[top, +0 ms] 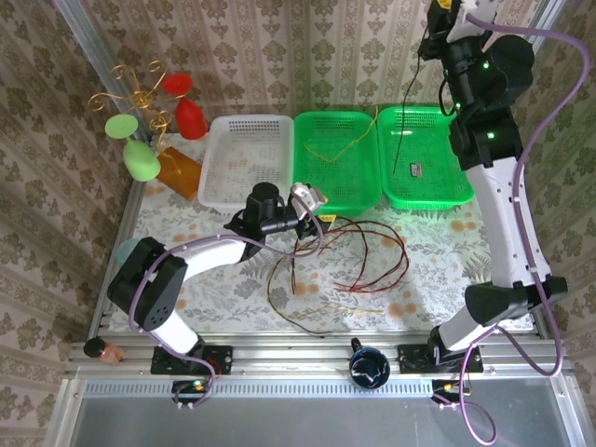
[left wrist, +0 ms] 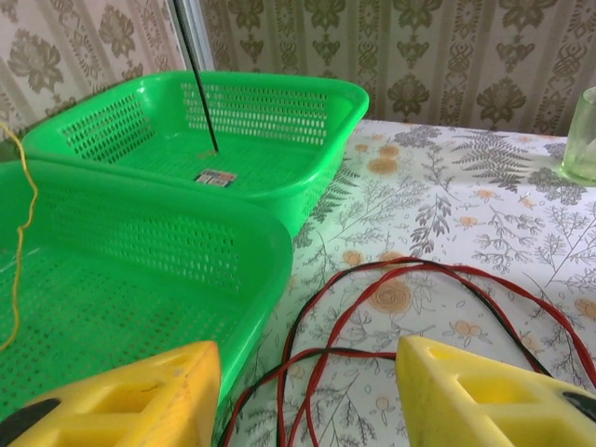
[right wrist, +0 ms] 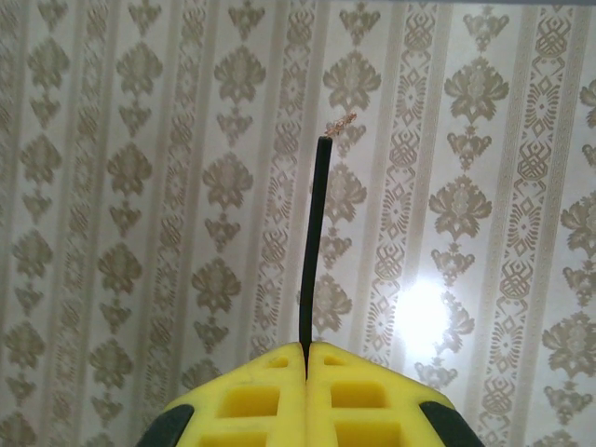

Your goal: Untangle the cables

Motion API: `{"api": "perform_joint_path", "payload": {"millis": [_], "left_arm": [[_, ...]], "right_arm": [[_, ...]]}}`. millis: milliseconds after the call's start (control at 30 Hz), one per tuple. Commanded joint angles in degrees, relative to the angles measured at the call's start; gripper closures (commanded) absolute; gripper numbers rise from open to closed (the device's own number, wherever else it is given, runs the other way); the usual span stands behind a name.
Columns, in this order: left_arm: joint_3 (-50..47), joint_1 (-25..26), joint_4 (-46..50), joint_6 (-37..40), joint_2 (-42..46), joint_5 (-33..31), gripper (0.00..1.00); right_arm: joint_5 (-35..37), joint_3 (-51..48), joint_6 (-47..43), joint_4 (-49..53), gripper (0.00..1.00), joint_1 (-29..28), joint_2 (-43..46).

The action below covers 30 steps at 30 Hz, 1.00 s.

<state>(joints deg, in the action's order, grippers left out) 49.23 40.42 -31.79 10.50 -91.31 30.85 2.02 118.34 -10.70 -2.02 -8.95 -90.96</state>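
My right gripper will first move down toward the green basket that the black cable hangs into, tipping its fingers down, to let go of the cable.
Red and black cables (top: 365, 260) lie in loose loops on the patterned table, in front of the green baskets. My left gripper (top: 311, 207) hovers over their left end, by the middle basket's near edge. Seen from the left wrist, the left gripper (left wrist: 307, 365) is open, its yellow fingers (left wrist: 466, 396) either side of the red and black cables (left wrist: 328, 321) without touching them. My right gripper (top: 435, 39), raised high at the back, is shut on a black cable (top: 403, 116) that hangs into the right green basket (top: 447, 191). Its stub (right wrist: 315, 237) sticks out beyond the shut right gripper (right wrist: 305, 350). A yellow cable (top: 337, 149) lies in the middle green basket (top: 321, 200).
A white basket (top: 244, 158) stands left of the green ones. A gold wire stand (top: 140, 98) with red and green glasses and an orange-brown block (top: 177, 170) fill the back left corner. A dark round object (top: 370, 366) sits at the near rail.
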Motion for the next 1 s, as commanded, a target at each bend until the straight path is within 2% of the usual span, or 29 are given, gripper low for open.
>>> {"api": "perform_joint_path", "payload": {"millis": [0, 167, 400, 500, 600, 767, 967], "left_arm": [[0.40, -0.28, 8.13, -0.25, 2.16, -2.26, 0.46], [-0.36, -0.60, 9.75, -0.30, 3.75, -3.04, 0.43], [-0.44, -0.78, 12.98, -1.00, 5.44, -2.58, 0.42], [-0.40, -0.78, 14.21, -1.63, 5.88, -2.50, 0.43], [-0.72, -0.67, 14.10, -2.41, 6.26, -2.41, 0.43], [-0.73, -0.68, 15.24, -2.81, 6.93, -2.32, 0.42], [-0.98, -0.52, 16.69, -4.03, 8.31, -3.11, 0.42]], "right_arm": [[4.42, 2.04, -10.70, 1.03, 1.00, 0.51, -1.74], [13.18, -7.63, -25.04, -3.46, 1.00, 1.35, -5.01], [20.65, -15.60, -25.14, 1.82, 1.00, 3.06, -10.26], [22.82, -15.36, -20.72, 8.82, 1.00, 3.40, -12.86], [23.91, -11.35, -10.84, 19.66, 1.00, 4.47, -16.59], [16.47, -8.90, -1.66, 29.78, 1.00, 6.42, -21.31], [5.20, 0.58, 12.49, 43.81, 1.00, 10.57, -30.49]]}}
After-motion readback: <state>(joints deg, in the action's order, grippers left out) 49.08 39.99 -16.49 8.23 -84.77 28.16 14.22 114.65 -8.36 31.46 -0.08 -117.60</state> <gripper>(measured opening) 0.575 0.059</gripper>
